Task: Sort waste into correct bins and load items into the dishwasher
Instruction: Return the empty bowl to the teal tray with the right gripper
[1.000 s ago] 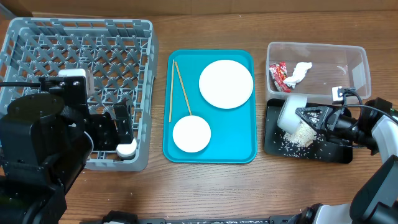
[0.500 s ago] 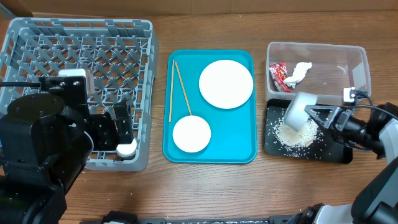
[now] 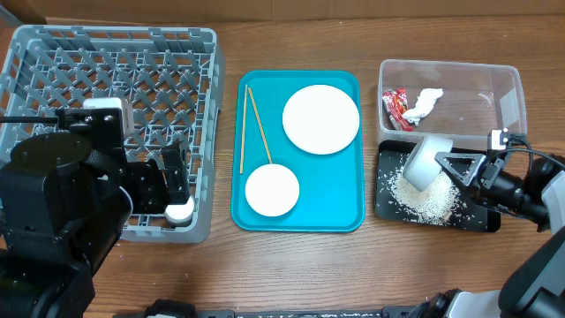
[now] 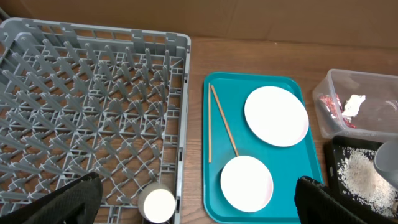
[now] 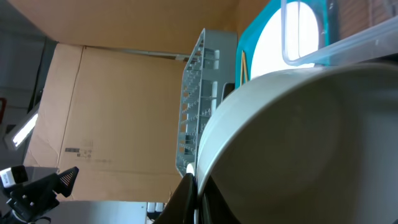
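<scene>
My right gripper swings from the black tray over the teal tray next, turns the bowl upright and lowers it beside the white bowl.
My right gripper [image 3: 448, 164] is shut on the rim of a small greyish bowl [image 3: 426, 161]. It holds the bowl tipped over the black tray [image 3: 477, 216], where off-white rice grains [image 3: 425, 200] lie in a heap. The bowl [image 5: 311, 137] fills the lower right of the right wrist view, with both fingers [image 5: 184, 198] pinching its rim. The red wrapper [image 3: 395, 108] and white napkin [image 3: 425, 102] lie in the clear tub [image 3: 494, 88]. The plate [image 3: 320, 118], a white bowl [image 3: 272, 190] and the chopsticks [image 3: 256, 128] lie on the teal tray. My left gripper [image 4: 193, 205] is open above the grey rack [image 3: 115, 53].
The teal tray [image 3: 349, 216] sits between the rack and the bins. A small white cup-like dish [image 3: 179, 210] stands in the rack's front right corner, below my left gripper; it also shows in the left wrist view [image 4: 157, 204]. A cardboard wall runs along the table's far edge.
My right gripper has shifted the tipped greyish bowl a little to the right and up. The rice has left the bowl and spread on the black tray. The left arm has not moved.
</scene>
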Available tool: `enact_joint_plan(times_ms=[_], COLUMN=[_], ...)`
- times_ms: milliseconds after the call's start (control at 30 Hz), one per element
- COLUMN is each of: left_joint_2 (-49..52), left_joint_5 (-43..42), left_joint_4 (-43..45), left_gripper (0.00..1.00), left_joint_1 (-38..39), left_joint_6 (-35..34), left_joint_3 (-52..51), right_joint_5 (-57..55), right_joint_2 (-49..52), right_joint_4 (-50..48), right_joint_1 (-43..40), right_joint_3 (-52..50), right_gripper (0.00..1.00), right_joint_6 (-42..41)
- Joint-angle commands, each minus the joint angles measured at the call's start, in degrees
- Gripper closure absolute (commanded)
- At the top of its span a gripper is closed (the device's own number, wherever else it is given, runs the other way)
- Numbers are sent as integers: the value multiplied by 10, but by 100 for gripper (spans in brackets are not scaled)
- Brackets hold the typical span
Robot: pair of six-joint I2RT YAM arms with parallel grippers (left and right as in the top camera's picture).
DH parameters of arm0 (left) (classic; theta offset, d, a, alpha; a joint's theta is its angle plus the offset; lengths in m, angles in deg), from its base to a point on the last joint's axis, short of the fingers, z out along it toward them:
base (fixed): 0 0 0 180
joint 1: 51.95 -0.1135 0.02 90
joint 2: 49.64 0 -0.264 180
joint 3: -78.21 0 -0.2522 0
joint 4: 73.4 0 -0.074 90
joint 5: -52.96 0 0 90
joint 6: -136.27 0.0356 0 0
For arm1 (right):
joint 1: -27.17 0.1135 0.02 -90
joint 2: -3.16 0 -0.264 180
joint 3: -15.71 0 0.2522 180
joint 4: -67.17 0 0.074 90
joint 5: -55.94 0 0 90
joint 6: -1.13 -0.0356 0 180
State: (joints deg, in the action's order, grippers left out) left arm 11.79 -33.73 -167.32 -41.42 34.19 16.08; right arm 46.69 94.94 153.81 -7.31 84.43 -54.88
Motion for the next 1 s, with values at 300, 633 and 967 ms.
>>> enact_joint_plan(times_ms=[300, 633, 967], left_joint_2=[1, 1, 1], left_joint_5=[7, 7, 7], left_joint_4=[2, 2, 2], left_gripper=[0, 0, 0], left_joint_1=[2, 2, 2], left_joint_6=[-8, -8, -8], left_joint_3=[-1, -1, -1], right_joint_5=[-67, -410, -735], right_joint_2=[-29, -113, -106], right_joint_4=[66, -75, -226], right_joint_1=[93, 372, 636], right_joint_3=[34, 71, 70], right_gripper=[96, 96, 96], right_joint_6=[26, -346, -565])
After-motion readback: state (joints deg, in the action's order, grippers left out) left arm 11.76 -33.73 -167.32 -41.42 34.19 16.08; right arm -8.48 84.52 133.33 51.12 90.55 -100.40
